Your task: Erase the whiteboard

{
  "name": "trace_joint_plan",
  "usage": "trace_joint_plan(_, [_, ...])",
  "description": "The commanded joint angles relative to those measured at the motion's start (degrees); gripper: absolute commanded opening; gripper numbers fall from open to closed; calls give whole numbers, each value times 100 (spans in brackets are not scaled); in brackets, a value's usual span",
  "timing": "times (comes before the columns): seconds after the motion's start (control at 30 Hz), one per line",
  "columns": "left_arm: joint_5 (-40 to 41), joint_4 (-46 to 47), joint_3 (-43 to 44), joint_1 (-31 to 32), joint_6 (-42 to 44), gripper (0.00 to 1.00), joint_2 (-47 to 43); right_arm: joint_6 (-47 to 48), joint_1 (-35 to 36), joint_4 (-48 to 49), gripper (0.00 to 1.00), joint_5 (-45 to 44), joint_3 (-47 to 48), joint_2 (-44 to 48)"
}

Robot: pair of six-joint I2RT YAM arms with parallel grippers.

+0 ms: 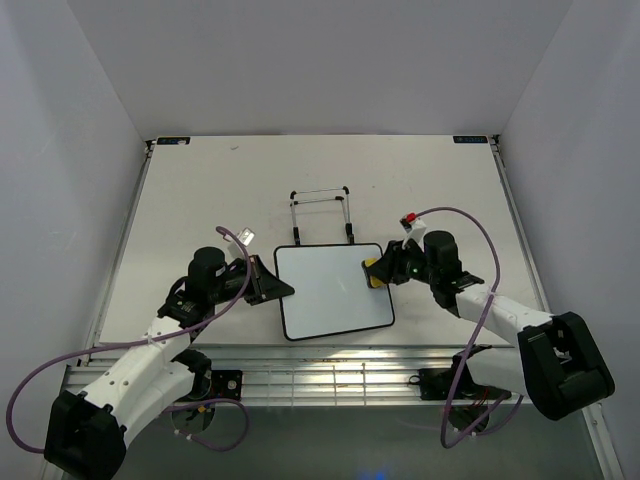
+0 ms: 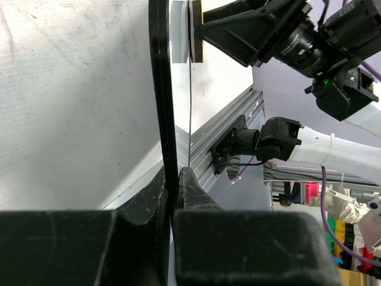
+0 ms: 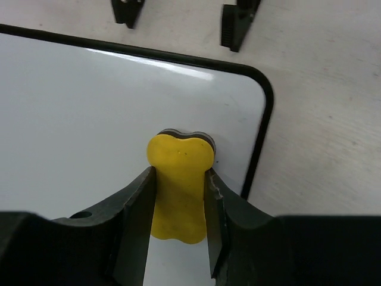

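I need to lift the yellow sponge (image 1: 372, 271) off the blank whiteboard with my right gripper next, then lower it onto the bare table past the nearby side edge.
The whiteboard (image 1: 330, 290) is held tilted up off the table near the table's front, white with a thin black frame; its face looks blank. My left gripper (image 1: 270, 285) is shut on its left edge; in the left wrist view the black frame (image 2: 162, 107) runs edge-on between my fingers. My right gripper (image 1: 378, 272) is shut on the yellow sponge (image 1: 372, 271), which presses on the board's far right corner. In the right wrist view the yellow sponge (image 3: 178, 185) sits between my fingers on the whiteboard (image 3: 77, 125), close to its rounded corner.
A thin silver wire stand (image 1: 320, 212) stands just behind the board; its black feet (image 3: 237, 25) show at the top of the right wrist view. The table's front aluminium rail (image 1: 330, 370) runs just below the board.
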State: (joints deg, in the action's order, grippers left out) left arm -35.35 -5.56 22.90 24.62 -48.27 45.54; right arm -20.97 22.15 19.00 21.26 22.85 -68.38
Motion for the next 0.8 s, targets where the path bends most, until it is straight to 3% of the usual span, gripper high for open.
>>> trace_joint_plan(0.0, [-437, 222, 127, 113, 459, 0, -72, 40, 524, 131, 36, 564, 412, 219])
trace_joint_plan(0.2, [-402, 231, 171, 113, 433, 0, -36, 137, 1606, -37, 36, -60, 1353, -86])
trace_joint_plan(0.33, [-367, 179, 259, 113, 450, 0, -106, 225, 1600, -142, 37, -551, 1477, -378])
trace_joint_plan(0.7, [-314, 108, 312, 113, 433, 0, -247, -196, -51, -500, 36, -473, 62, 290])
trace_joint_plan(0.77, [-305, 108, 286, 113, 415, 0, -352, -232, -507, -635, 36, -18, 35, 281])
